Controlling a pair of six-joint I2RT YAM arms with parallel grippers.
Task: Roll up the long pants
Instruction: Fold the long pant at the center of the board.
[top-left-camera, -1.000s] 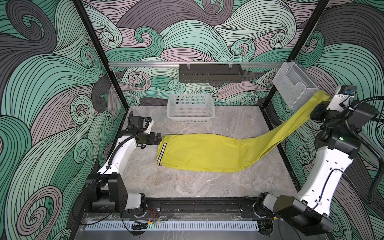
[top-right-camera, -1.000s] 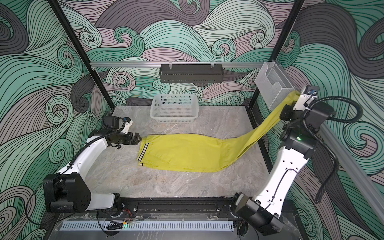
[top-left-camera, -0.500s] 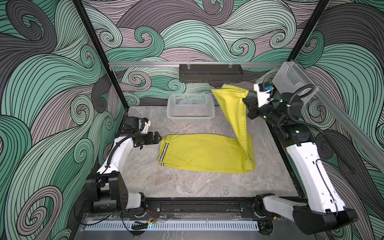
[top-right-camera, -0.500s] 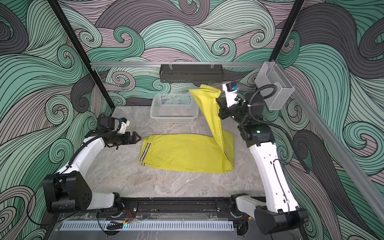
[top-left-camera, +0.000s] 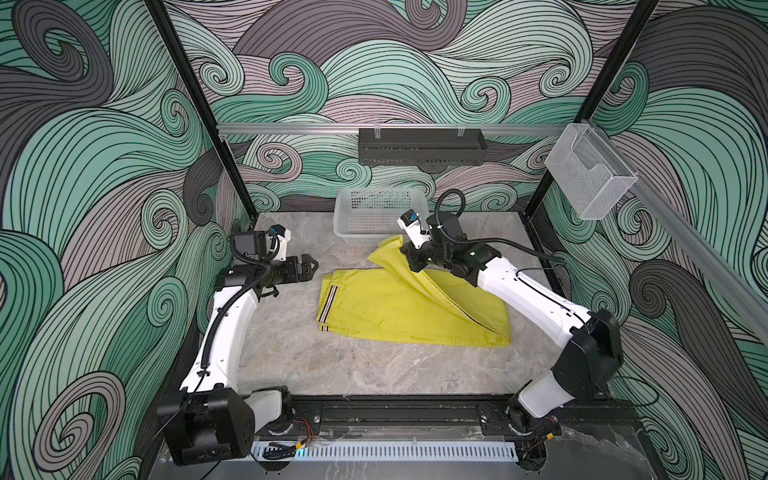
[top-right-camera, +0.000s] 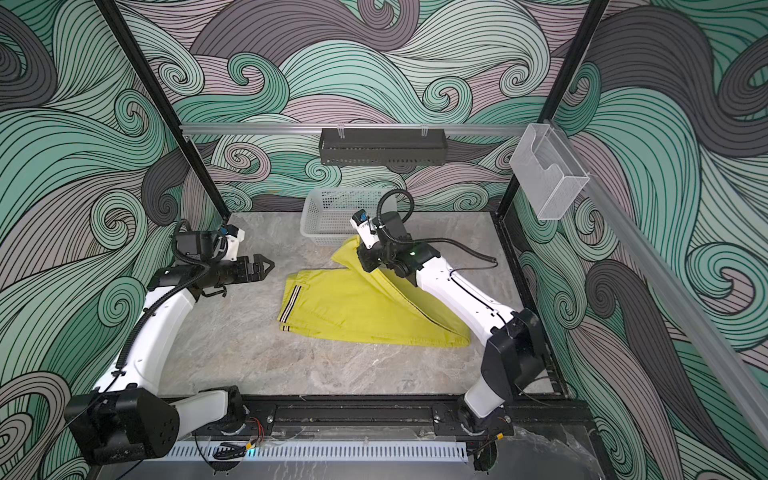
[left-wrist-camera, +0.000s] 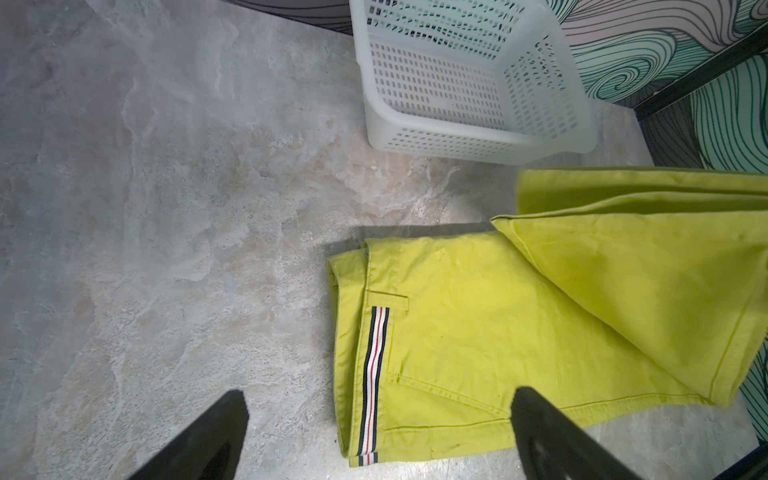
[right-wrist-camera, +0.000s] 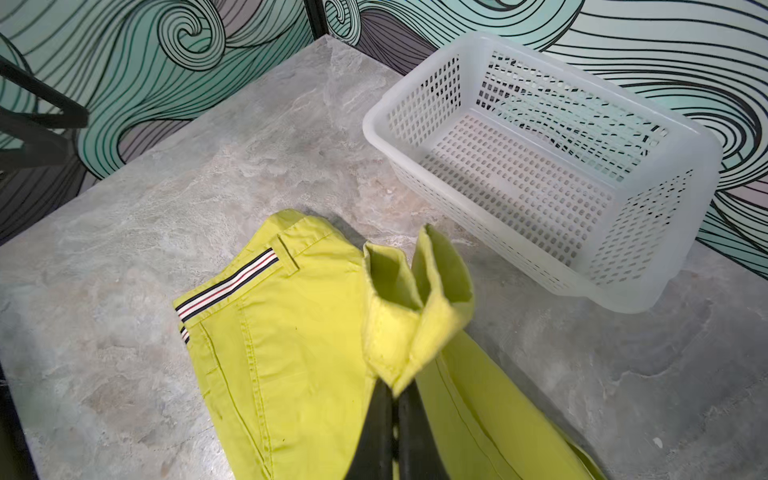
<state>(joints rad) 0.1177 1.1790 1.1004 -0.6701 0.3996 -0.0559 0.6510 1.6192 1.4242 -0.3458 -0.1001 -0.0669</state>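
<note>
That end of the waistband stripe lies below my right gripper and back from it. My right gripper will sweep across, back and down to the waistband stripe's near end (top-left-camera: 323, 321) (right-wrist-camera: 184, 313) to let go of the leg hems.
The long pants (top-left-camera: 386, 311) (top-right-camera: 345, 316) lie folded on the marble table, bright yellow-green, striped waistband end toward the left. Their legs are doubled back over the upper part from a fold at the right. My right gripper (top-left-camera: 405, 254) (top-right-camera: 362, 254) is shut on the leg hems, holding them just above the pants' far edge, close to the white basket (top-left-camera: 361, 216). In the right wrist view the hems (right-wrist-camera: 415, 316) bunch out of the shut fingertips (right-wrist-camera: 386, 411). My left gripper (top-left-camera: 311, 271) (left-wrist-camera: 378, 395) hovers open, empty, just left of the waistband stripe (left-wrist-camera: 374, 374).
The white basket (top-right-camera: 328, 216) (left-wrist-camera: 457, 137) (right-wrist-camera: 540, 249) stands empty at the back centre, right behind the held hems. A black rack (top-left-camera: 422, 146) hangs on the back wall and a clear holder (top-left-camera: 588, 174) on the right rail. Black frame posts stand at the rear corners.
My right arm has swung the leg ends from high at the far right, over to the left and down, folding the legs across the upper part. The left gripper has risen a little.
</note>
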